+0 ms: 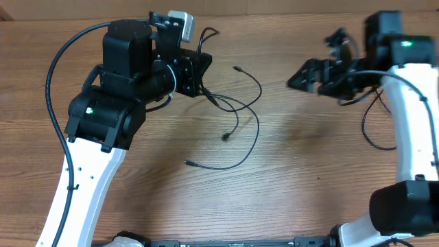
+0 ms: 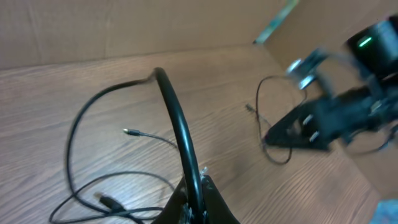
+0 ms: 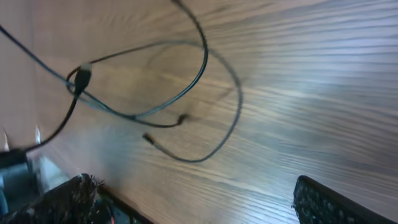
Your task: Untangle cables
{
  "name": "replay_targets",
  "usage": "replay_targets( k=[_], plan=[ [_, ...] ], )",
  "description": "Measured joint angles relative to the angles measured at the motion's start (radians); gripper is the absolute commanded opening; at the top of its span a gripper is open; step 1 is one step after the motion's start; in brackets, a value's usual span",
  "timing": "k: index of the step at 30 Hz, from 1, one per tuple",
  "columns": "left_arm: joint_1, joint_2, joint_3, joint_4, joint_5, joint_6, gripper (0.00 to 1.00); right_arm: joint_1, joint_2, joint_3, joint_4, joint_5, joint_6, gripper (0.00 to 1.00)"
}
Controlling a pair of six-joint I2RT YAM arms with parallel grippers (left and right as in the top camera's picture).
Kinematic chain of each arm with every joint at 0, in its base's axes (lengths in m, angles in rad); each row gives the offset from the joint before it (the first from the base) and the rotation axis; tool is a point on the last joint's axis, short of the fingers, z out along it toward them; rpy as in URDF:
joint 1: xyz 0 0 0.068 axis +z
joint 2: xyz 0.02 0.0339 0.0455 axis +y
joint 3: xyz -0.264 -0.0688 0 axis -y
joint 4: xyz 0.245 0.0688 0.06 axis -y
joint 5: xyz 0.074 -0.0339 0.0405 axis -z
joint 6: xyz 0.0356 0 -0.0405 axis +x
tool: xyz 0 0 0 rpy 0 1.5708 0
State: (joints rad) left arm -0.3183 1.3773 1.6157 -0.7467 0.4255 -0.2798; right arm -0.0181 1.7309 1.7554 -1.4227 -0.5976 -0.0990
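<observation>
My left gripper is holding the cable and will next move down and to its right in the overhead view, toward the overlapping loops, and let the cable go.
Thin black cables (image 1: 236, 110) lie in loose overlapping loops at the table's middle, with small plug ends (image 1: 225, 137) lying free. My left gripper (image 1: 203, 74) is shut on one black cable (image 2: 176, 118), which arcs up from between its fingers (image 2: 198, 190) in the left wrist view. More loops (image 2: 81, 180) lie to its left. My right gripper (image 1: 299, 79) hovers open to the right of the loops, apart from them. In the right wrist view its fingers (image 3: 329, 202) stand wide apart above bare wood, with the cables (image 3: 186, 87) farther ahead. Another thin cable (image 1: 370, 134) lies under the right arm.
The wooden table (image 1: 288, 185) carries both arms. A thick black arm cable (image 1: 58, 62) loops out at the far left. The right arm's white link (image 1: 411, 116) stands along the right edge. A cardboard wall (image 2: 124, 25) rises behind the table.
</observation>
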Motion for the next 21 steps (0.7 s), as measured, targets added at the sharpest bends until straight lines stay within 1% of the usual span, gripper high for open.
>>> replay_targets(
  k=[6,14,21],
  plan=[
    [0.000,0.000,0.000,0.057,-0.002,-0.089,0.04,0.130,0.000,-0.082,0.051,0.001,-0.006,1.00],
    [0.000,0.000,0.000,0.056,-0.003,-0.111,0.04,0.221,0.000,-0.127,0.099,0.014,-0.006,1.00],
    [0.000,0.000,0.000,-0.002,-0.024,-0.106,0.04,0.302,0.000,-0.179,0.170,0.030,-0.031,1.00]
  ],
)
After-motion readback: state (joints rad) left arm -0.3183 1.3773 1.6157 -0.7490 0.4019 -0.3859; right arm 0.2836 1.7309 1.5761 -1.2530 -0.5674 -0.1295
